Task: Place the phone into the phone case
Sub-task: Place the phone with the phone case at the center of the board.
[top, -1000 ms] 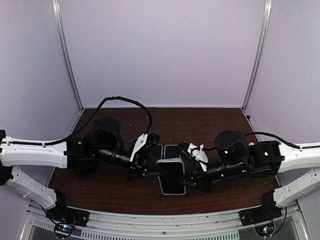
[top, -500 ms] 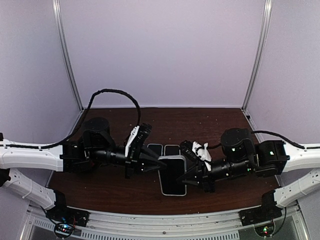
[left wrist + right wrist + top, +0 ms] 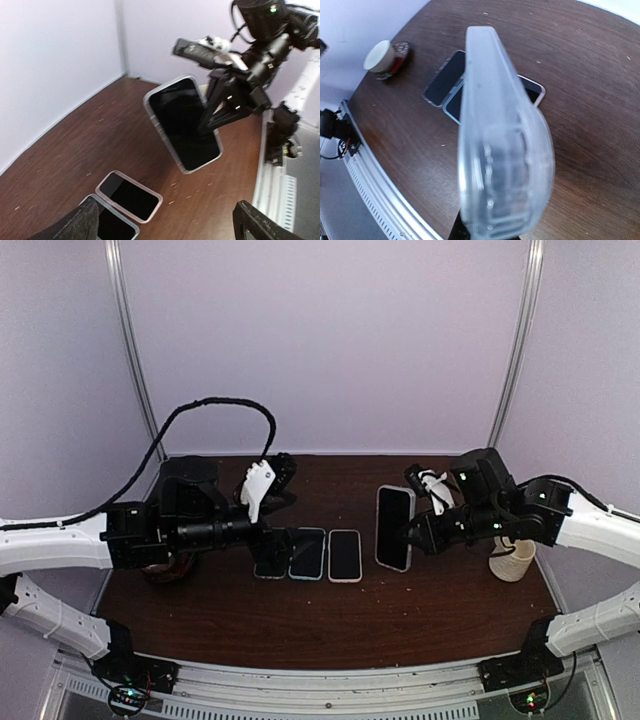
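Note:
My right gripper comes down next to the bare tabletop [image 3: 369, 559] beside the phone row below it, tips the clear case flat and releases the case's long side.
My right gripper [image 3: 414, 530] is shut on the right long side of a clear phone case [image 3: 394, 528] and holds it above the table, right of centre. The phone's [image 3: 183, 123] dark screen fills the clear rim. In the right wrist view the case's edge [image 3: 500, 150] fills the middle and hides my fingers. My left gripper [image 3: 272, 512] hangs left of centre. Its fingers stand wide open with nothing between them, seen as tips at the bottom corners around the left gripper [image 3: 165, 224].
Three more phones [image 3: 307, 553] lie flat in a row on the brown table [image 3: 450, 620], below and between the grippers. A beige cup [image 3: 512, 562] stands at the right, under my right arm. Another cup [image 3: 379, 56] stands at the far left.
My left gripper has let go, opened wide and drawn back to the left. My right gripper has lifted the cased phone from the table's middle up and to the right.

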